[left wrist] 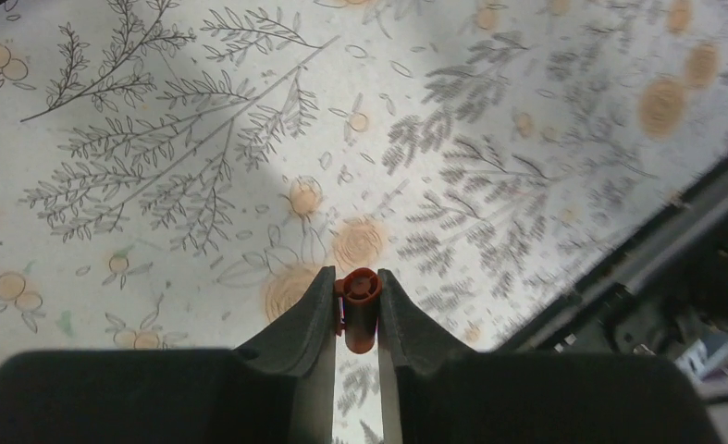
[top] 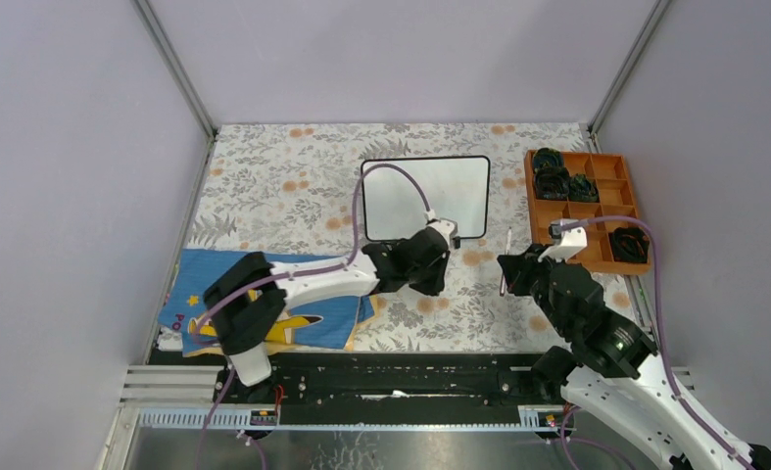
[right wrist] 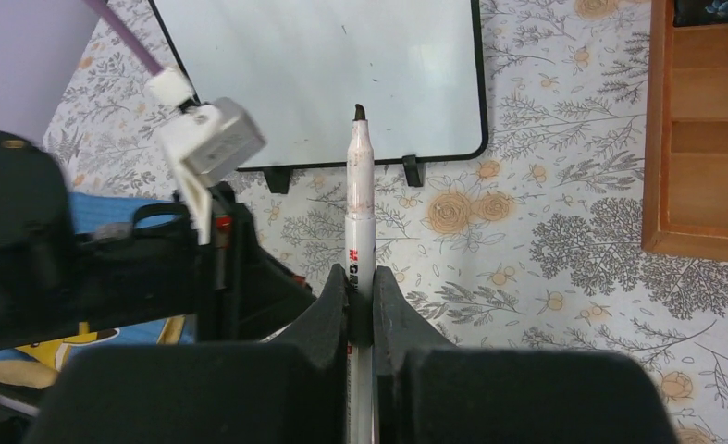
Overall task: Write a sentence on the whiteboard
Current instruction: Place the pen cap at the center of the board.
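I will next lower the red cap, which is already off the marker, onto open cloth near the whiteboard with my left gripper and let it go.
The whiteboard [top: 425, 196] [right wrist: 323, 79] stands at the middle back of the floral cloth, its white face blank; no sentence shows on it. My right gripper [top: 505, 272] [right wrist: 360, 287] is shut on a white marker [right wrist: 360, 194] with its cap off and its dark tip pointing toward the board's lower edge. The marker [top: 507, 257] sits right of the board in the top view. My left gripper [top: 438, 262] [left wrist: 355, 301] is shut on the red-brown marker cap [left wrist: 360, 310], held above the cloth just below the board's front edge.
An orange compartment tray [top: 584, 208] [right wrist: 702, 139] with dark coiled items stands at the right back. A blue printed cloth [top: 264, 304] lies at the left front under the left arm. A purple cable arcs over the whiteboard. Grey walls enclose the table.
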`<state>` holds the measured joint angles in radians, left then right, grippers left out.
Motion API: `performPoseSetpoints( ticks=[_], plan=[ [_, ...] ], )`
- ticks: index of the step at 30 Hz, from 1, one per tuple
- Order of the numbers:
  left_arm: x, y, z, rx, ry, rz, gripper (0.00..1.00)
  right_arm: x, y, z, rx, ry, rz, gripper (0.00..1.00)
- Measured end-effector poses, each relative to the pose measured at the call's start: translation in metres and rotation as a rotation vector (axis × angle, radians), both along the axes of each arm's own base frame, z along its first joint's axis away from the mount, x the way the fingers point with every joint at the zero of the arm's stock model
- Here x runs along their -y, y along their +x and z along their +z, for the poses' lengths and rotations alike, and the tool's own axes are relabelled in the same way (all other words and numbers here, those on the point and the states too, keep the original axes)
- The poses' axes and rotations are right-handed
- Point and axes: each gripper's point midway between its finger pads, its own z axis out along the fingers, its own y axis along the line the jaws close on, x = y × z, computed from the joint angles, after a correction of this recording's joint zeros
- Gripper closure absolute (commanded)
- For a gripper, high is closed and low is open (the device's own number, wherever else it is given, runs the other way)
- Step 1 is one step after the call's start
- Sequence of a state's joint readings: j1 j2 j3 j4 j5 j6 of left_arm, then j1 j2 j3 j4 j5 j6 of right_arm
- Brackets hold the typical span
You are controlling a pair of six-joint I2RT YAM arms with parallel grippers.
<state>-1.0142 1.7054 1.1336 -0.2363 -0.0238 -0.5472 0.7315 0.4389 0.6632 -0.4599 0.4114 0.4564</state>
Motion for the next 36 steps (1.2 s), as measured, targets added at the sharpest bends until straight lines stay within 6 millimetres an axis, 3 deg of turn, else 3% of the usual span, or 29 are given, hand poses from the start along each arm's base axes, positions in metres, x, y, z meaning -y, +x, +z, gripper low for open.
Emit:
performPoseSetpoints(
  ticks=[5, 12, 22, 36],
  plan=[
    [0.006, 0.009, -0.037, -0.016, 0.089, 0.028, 1.00, 0.004, -0.005, -0.003, -0.007, -0.008, 0.001, 1.00],
    [0.009, 0.008, -0.070, -0.034, 0.161, 0.033, 0.99, 0.005, -0.006, -0.002, -0.003, -0.011, 0.003, 1.00],
    [0.015, 0.012, -0.071, -0.023, 0.162, 0.039, 0.76, 0.005, -0.006, -0.002, -0.003, -0.014, 0.004, 1.00],
    [0.016, 0.012, -0.071, -0.019, 0.163, 0.038, 0.66, 0.006, -0.006, -0.003, -0.003, -0.015, 0.004, 1.00]
  ],
)
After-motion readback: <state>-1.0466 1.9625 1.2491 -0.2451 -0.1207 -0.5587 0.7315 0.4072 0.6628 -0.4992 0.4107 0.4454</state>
